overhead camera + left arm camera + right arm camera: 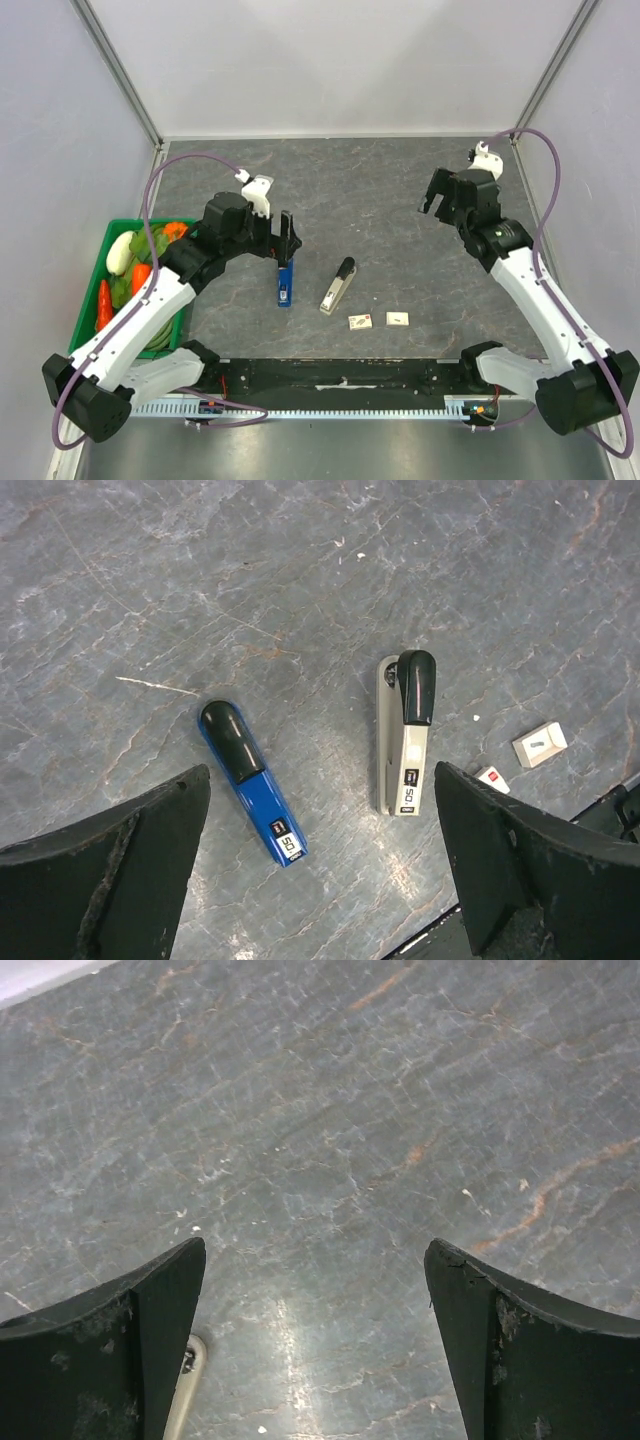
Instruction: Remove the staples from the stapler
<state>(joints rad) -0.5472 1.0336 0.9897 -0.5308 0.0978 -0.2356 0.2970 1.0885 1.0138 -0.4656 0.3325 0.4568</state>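
I will turn my left gripper next because the stapler lies slanted. Then I will lower it to the blue stapler's middle [286, 267] [250, 777], where the black top ends.
A blue stapler [285, 283] with a black top lies shut on the grey table. A beige stapler [338, 286] with a black top lies shut just to its right. Both show in the left wrist view, the blue stapler [252, 780] on the left and the beige stapler [405, 735] on the right. My left gripper [288, 240] hovers just behind the blue stapler, open and empty [320, 770]. My right gripper [432, 203] is open and empty [315, 1245] above bare table at the back right. One end of the beige stapler [185, 1380] peeks out by its left finger.
Two small white staple boxes [360, 321] [398, 319] lie near the front edge, right of the staplers. A green basket [95, 290] of toy vegetables stands at the left edge. White walls enclose the table on three sides.
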